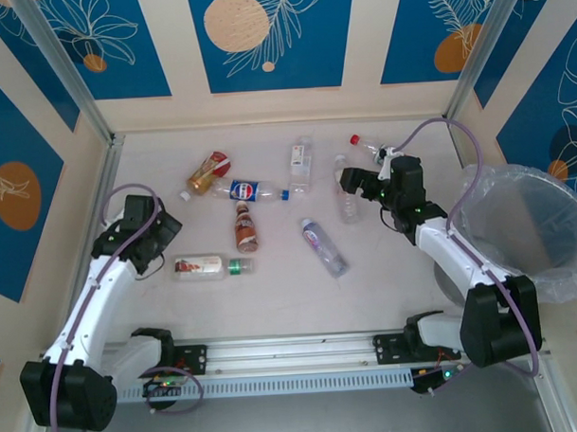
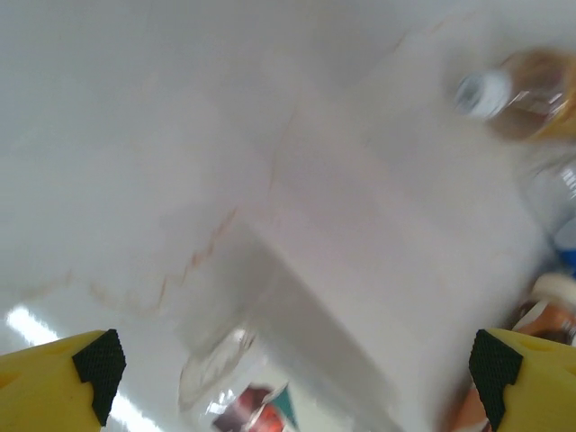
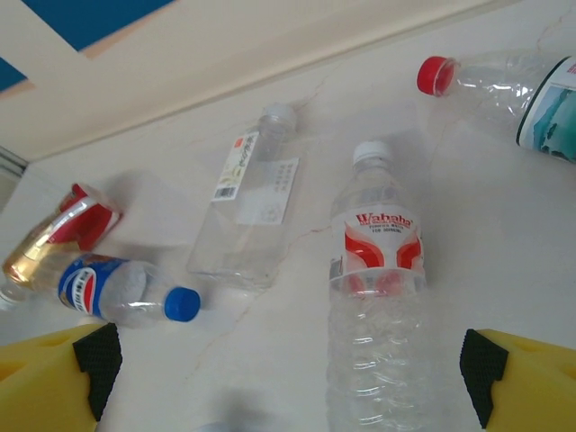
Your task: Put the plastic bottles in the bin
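Note:
The flat end of the clear green-capped bottle [image 1: 180, 267] [image 2: 216, 367] lies nearest to my left gripper, so my left gripper will move back and down with a turn, onto that end.
Several plastic bottles lie on the pale table. My right gripper [image 1: 350, 183] [image 3: 288, 382] is open, well above a clear red-labelled Wahaha bottle [image 3: 376, 306] [image 1: 347, 197] that lies on the table. Beside it lie a square clear bottle [image 3: 245, 202] [image 1: 301, 164], a blue-capped Pepsi bottle [image 3: 121, 292] [image 1: 253, 191] and a red-capped bottle [image 3: 504, 85] [image 1: 367, 147]. My left gripper [image 1: 169, 241] [image 2: 295, 369] is open just above a clear, red-labelled, green-capped bottle [image 1: 211, 266] [image 2: 229, 391]; its view is blurred. The bag-lined bin [image 1: 530, 222] stands at the right.
Two brown-orange bottles [image 1: 209, 171] [image 1: 246, 227] and a clear blue-labelled bottle [image 1: 324, 246] lie mid-table. Walls with blue panels close the back and sides. The aluminium rail [image 1: 293, 353] with both arm bases runs along the near edge.

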`<state>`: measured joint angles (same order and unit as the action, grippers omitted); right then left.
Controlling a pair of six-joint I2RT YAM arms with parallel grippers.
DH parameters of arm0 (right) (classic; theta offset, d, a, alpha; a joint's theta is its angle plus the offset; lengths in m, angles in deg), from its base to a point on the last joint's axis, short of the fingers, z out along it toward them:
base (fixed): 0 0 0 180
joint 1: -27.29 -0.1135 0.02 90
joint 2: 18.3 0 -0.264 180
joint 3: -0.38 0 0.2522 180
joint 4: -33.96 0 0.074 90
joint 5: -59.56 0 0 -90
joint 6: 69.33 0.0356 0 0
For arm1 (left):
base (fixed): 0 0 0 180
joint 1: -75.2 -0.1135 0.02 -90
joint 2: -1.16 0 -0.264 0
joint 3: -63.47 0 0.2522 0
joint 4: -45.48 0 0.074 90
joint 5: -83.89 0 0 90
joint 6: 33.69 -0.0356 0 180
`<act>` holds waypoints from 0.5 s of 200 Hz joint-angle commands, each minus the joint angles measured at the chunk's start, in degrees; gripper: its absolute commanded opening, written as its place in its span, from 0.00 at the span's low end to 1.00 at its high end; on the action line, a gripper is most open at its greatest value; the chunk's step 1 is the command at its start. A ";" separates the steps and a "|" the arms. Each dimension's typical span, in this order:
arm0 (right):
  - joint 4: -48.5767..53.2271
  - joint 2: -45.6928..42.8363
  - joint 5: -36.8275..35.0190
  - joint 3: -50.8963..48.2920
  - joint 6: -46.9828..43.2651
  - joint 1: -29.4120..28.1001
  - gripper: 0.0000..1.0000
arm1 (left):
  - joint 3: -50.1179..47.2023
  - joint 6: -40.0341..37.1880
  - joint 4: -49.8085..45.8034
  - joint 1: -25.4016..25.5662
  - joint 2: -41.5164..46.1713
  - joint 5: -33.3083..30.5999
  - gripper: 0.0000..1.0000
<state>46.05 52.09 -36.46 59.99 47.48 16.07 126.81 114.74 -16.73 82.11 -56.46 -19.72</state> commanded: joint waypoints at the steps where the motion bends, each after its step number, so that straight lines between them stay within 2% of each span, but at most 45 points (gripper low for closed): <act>1: -0.35 -2.07 -1.14 -0.84 3.79 0.15 0.99 | 0.47 9.87 -9.99 1.37 0.14 7.23 0.99; 28: -0.39 -2.58 -1.61 -1.94 4.47 0.10 0.99 | -1.60 20.49 -12.05 2.71 1.83 11.33 0.99; 49: -0.11 -2.97 -2.41 -2.55 4.82 -0.11 0.99 | -3.90 23.97 -7.60 3.17 2.82 16.51 0.99; 82: 2.73 -4.15 -3.68 -1.67 4.30 -0.19 0.99 | -3.93 27.41 -8.88 4.43 2.08 12.53 1.00; 100: 3.96 -5.53 -4.16 -1.62 3.78 -0.27 0.99 | -7.16 30.72 -3.94 4.39 1.65 13.87 0.99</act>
<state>47.86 49.62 -39.04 58.11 51.13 16.05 123.05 135.31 -23.02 85.90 -54.43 -7.61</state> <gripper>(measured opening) 0.994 0.995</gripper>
